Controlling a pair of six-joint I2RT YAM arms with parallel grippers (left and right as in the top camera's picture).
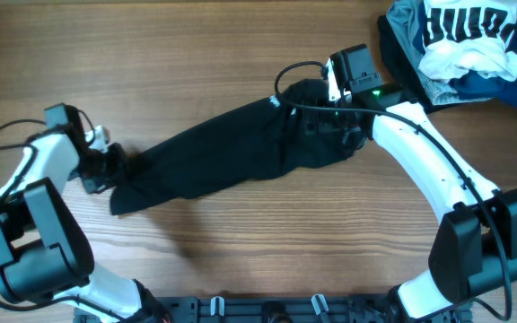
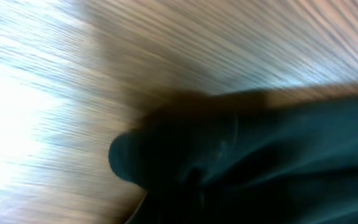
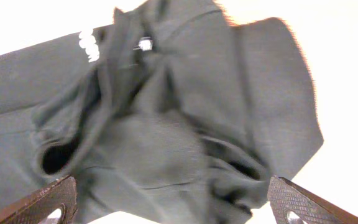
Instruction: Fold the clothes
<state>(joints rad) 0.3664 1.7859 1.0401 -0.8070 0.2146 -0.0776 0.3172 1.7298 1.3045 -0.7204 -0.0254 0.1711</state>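
Observation:
I will carry the garment's end to the right in the overhead view with my left gripper and let go of it over the left part (image 1: 214, 142) of the garment, because this side of the garment is still long.
The black garment (image 1: 232, 152) lies in a long diagonal band on the wooden table, from lower left to upper right, with a tiny white logo (image 1: 274, 101) near its upper edge. My left gripper (image 1: 106, 168) is at the garment's left end; in the blurred left wrist view the black fabric (image 2: 260, 162) bunches over the jaws and hides the fingers. My right gripper (image 1: 344, 124) hovers over the crumpled right end. In the right wrist view its fingers (image 3: 169, 186) are spread wide above the fabric (image 3: 166, 137), holding nothing, and the logo (image 3: 89, 46) shows there too.
A pile of other clothes (image 1: 460, 45), white-and-navy lettered on top of grey and blue pieces, sits at the back right corner, close to the right arm's wrist. Bare wooden table (image 1: 196, 54) lies behind and in front of the garment.

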